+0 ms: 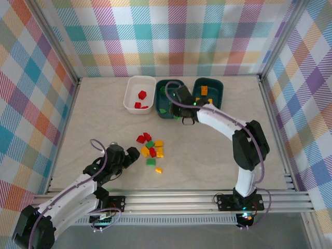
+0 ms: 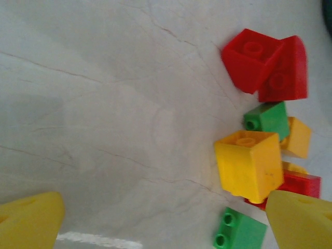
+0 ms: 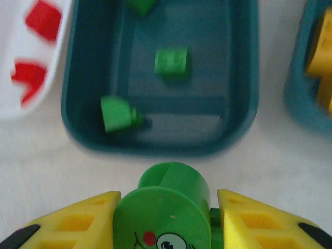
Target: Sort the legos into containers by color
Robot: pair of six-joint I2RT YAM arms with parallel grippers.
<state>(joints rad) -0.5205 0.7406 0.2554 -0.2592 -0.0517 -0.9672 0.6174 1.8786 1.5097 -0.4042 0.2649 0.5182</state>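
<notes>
The middle teal container lies outward of the gripper. I should next move my right gripper outward over the container's near rim and release the round green lego [image 3: 166, 205].
Loose red, green and yellow-orange legos [image 1: 151, 149] lie in a pile mid-table. My left gripper [image 1: 132, 154] stands open just left of that pile, holding nothing. In the left wrist view, my left gripper [image 2: 165, 218] has its right finger beside a yellow brick [image 2: 249, 163], with two red bricks [image 2: 264, 62] and a green brick [image 2: 267, 120] beyond. My right gripper [image 3: 168, 220] is shut on a round green lego [image 3: 166, 205] with a cartoon face. It hangs at the near rim of the middle teal container [image 3: 155, 148], which holds green bricks [image 3: 171, 61].
The white container [image 1: 136, 83] at the back holds red bricks [image 1: 141, 95]. The right teal container [image 1: 216, 84] holds yellow-orange bricks [image 1: 204, 91]. Metal frame rails [image 1: 171, 198] run along the near edge, and checked walls close in the other sides.
</notes>
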